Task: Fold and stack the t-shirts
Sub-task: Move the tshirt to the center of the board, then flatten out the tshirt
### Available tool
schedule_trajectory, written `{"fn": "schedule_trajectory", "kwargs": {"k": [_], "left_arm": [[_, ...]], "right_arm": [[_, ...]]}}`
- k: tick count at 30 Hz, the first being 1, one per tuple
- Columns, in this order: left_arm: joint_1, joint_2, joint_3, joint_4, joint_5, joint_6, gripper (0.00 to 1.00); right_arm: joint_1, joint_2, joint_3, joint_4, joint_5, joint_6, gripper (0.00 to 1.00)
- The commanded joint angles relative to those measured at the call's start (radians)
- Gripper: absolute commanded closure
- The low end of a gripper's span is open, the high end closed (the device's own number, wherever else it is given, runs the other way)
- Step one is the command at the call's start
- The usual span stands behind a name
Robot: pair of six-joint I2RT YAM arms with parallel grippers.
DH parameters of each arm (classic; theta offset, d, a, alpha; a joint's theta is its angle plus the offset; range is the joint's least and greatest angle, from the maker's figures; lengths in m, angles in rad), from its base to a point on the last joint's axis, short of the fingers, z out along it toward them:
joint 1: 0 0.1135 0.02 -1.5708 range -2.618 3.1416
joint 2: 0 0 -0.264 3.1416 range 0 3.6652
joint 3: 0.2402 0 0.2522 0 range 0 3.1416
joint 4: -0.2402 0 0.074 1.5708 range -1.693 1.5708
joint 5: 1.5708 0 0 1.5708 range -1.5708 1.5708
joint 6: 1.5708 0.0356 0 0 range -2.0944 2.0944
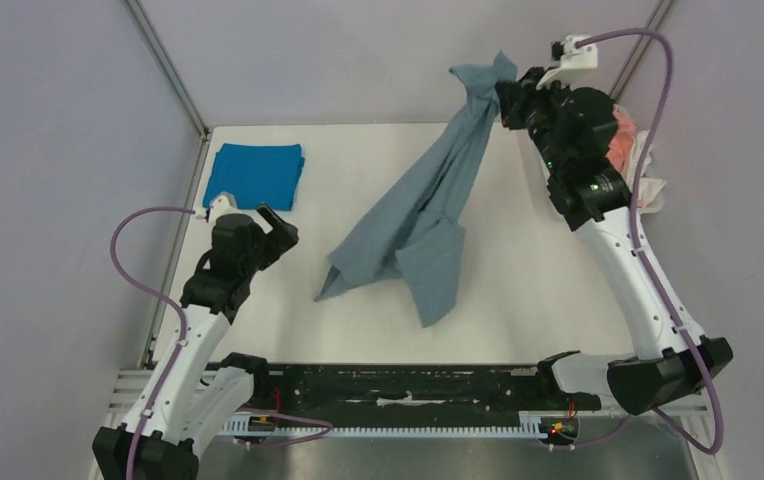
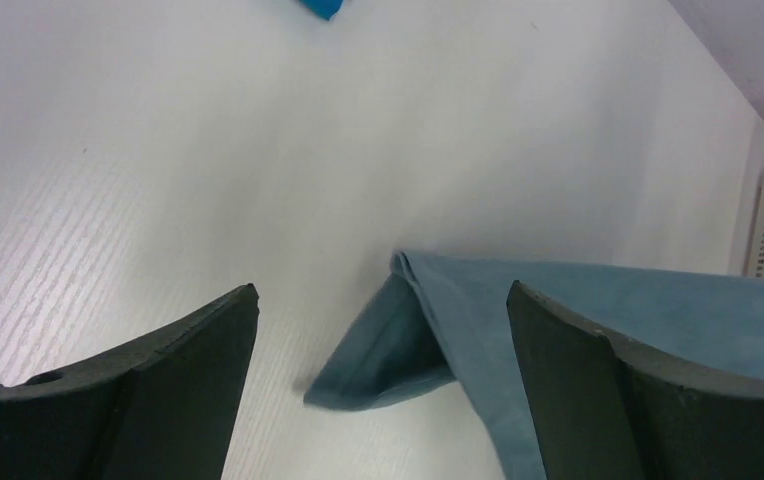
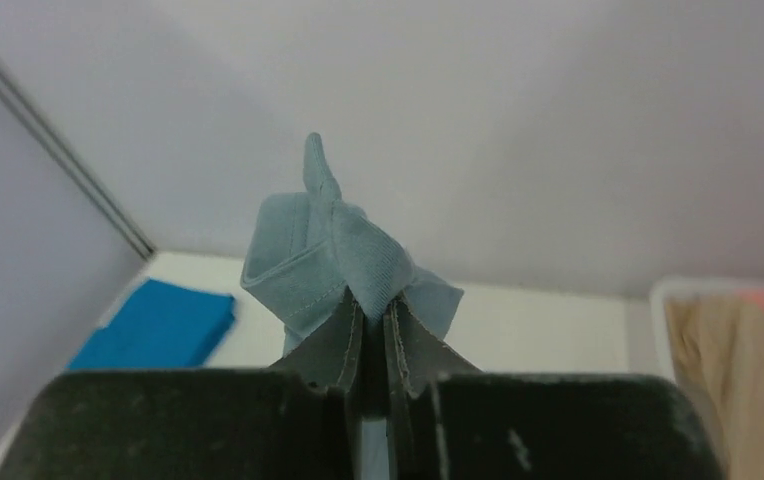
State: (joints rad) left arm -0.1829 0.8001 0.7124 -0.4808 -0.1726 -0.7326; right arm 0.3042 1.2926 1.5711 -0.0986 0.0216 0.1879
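The grey-blue t-shirt's low corner (image 1: 325, 291) (image 2: 343, 388) lies below my left gripper and to its right in the top view, so the gripper moves down and across onto it next.
The grey-blue t-shirt (image 1: 428, 215) hangs from my right gripper (image 1: 506, 100), which is shut on a bunched edge of it high at the back right; its lower part drapes onto the table middle. The pinched cloth (image 3: 343, 250) shows above my right gripper (image 3: 373, 310) in the right wrist view. The cobalt blue t-shirt (image 1: 255, 175) lies folded at the back left, also in the right wrist view (image 3: 158, 325). My left gripper (image 1: 280, 228) is open and empty, left of the grey-blue shirt, whose low corner (image 2: 408, 340) lies between and beyond its fingers (image 2: 158, 380).
A white basket (image 1: 648, 185) holding pink and tan cloth (image 3: 748, 370) stands at the right table edge behind my right arm. A metal frame post (image 1: 168, 65) rises at the back left corner. A black rail (image 1: 398, 385) runs along the near edge.
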Motion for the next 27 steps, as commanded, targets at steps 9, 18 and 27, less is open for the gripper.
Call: {"fn": "schedule_trajectory", "kwargs": {"k": [9,18,27], "left_arm": [[-0.01,0.195,-0.104,0.011,0.209,-0.068,0.0],[-0.147,0.307,-0.175,0.065,0.247,-0.076,0.07],[-0.225,0.436,-0.183,0.144,0.231,-0.054,0.21]], "right_arm": [[-0.019,0.246,-0.302,-0.256,0.495,-0.002,0.02],[0.001,-0.148,-0.79,-0.201,0.452,0.215,0.02],[0.032,-0.388,-1.019,-0.278,0.335,0.241,0.02]]}}
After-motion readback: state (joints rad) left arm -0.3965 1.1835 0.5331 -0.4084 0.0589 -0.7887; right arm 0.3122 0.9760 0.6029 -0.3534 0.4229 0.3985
